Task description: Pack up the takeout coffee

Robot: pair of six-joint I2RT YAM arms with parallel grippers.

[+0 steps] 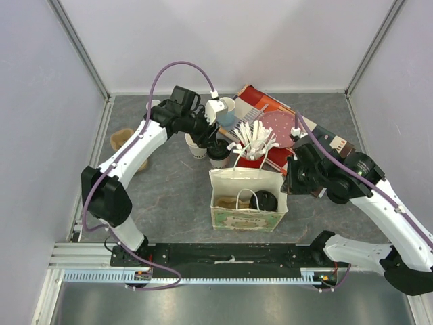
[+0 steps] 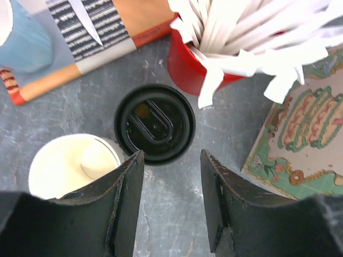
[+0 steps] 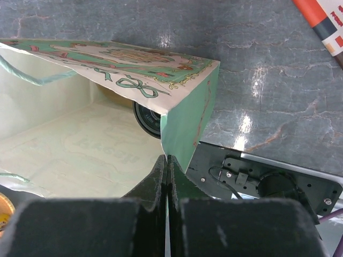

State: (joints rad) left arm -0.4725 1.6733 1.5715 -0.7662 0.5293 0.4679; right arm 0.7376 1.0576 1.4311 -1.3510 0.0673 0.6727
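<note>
The left gripper turns next and lowers outward onto the lid's far rim (image 2: 126,100), clear of the cream cup (image 2: 75,166), since the lid's rim lies below and outward.
One takeout coffee (image 1: 218,150) with a black lid (image 2: 154,124) stands on the table just behind the paper bag (image 1: 247,218). My left gripper (image 2: 171,155) hangs open over its near edge, with only bare table between the fingers. A lidless cream paper cup (image 2: 75,166) stands touching it on the left. Another black-lidded takeout coffee (image 1: 266,201) is inside the bag, where its lid (image 3: 147,119) shows past the wall. My right gripper (image 3: 167,159) is shut on the bag's green right side wall (image 3: 187,128), at the bag's right edge (image 1: 287,177).
A red cup of white stirrers (image 2: 193,67) stands to the right of the lidded cup, beside the bag's printed face (image 2: 305,134). A light blue mug (image 2: 21,37) and a flat striped orange placemat (image 2: 91,32) lie further back. A brown item (image 1: 123,139) sits at the far left.
</note>
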